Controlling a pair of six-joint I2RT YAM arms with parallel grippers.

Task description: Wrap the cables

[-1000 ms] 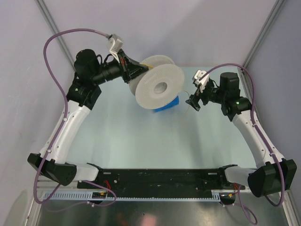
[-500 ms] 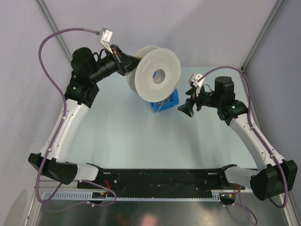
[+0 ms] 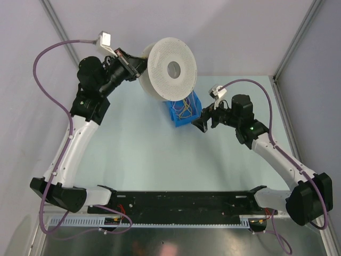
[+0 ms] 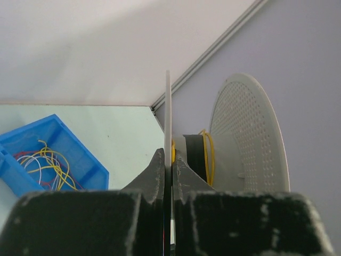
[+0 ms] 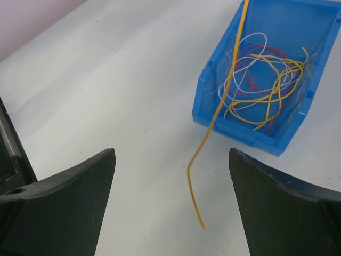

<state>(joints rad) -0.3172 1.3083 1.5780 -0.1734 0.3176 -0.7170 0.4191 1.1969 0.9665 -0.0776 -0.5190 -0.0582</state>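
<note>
I will move my right gripper down next and to the left in the top view, to the cable's loose end [image 5: 197, 213].
My left gripper [image 3: 137, 67] is shut on the rim of one flange of a white perforated spool [image 3: 168, 69] and holds it up at the back. In the left wrist view the jaws [image 4: 171, 160] pinch the thin flange edge, and yellow cable [image 4: 207, 152] is wound on the hub. A thin orange-yellow cable [image 5: 222, 98] hangs from above, and its free end dangles between my open right gripper's [image 5: 171, 178] fingers without touching them. A loose tangle of yellow, white and red cables [image 5: 266, 85] lies in a blue bin [image 5: 234, 129]. In the top view my right gripper [image 3: 197, 124] is just right of the bin [image 3: 176, 120].
The bin stands on the pale table, below and right of the raised spool. Grey walls with metal frame posts [image 3: 290, 50] close in the back and sides. A black rail [image 3: 176, 205] runs along the near edge.
My left arm has raised the spool up and to the back left, uncovering the bin. My right arm has moved left toward the bin, its gripper open.
</note>
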